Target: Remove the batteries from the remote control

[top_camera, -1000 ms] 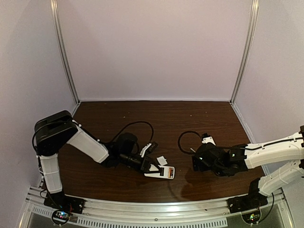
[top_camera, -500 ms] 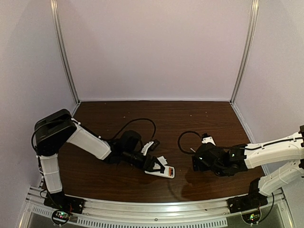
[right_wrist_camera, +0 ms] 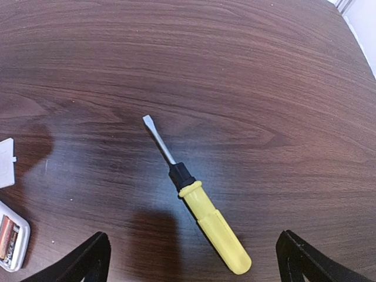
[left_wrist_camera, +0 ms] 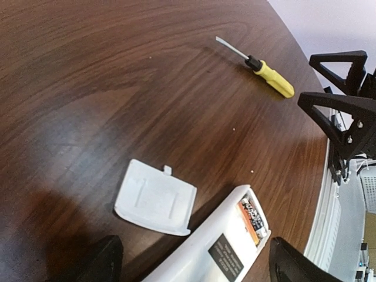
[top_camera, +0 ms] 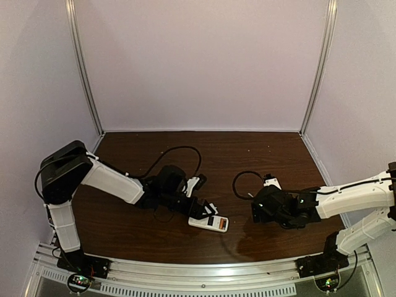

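My right gripper comes down onto the screwdriver's yellow handle (right_wrist_camera: 215, 228) next and turns into line with the stem, because the screwdriver lies at an angle between my open fingers.
The white remote control (left_wrist_camera: 205, 252) lies back-up on the dark table, and its battery bay is uncovered. Two batteries (left_wrist_camera: 252, 217), one orange and one dark, sit side by side in that bay. My left gripper (left_wrist_camera: 197, 267) is open and straddles the remote, with a gap to each finger. From above, the remote control (top_camera: 208, 223) rests just in front of the left gripper (top_camera: 199, 201). My right gripper (right_wrist_camera: 197, 264) is open over a yellow-handled screwdriver (right_wrist_camera: 205, 211) and holds nothing. The remote's battery end (right_wrist_camera: 12, 241) shows at the lower left edge of the right wrist view.
The loose white battery cover (left_wrist_camera: 154, 198) lies flat beside the remote, with the screwdriver (left_wrist_camera: 267, 71) farther off, by the right gripper (left_wrist_camera: 338, 88). Black cables loop over the table behind both wrists (top_camera: 244, 179). White walls enclose the table at the back and both sides.
My left gripper has gone from nearly shut to wide open, and its wrist has pulled back a little. The remote stays on the table. The right arm has not moved.
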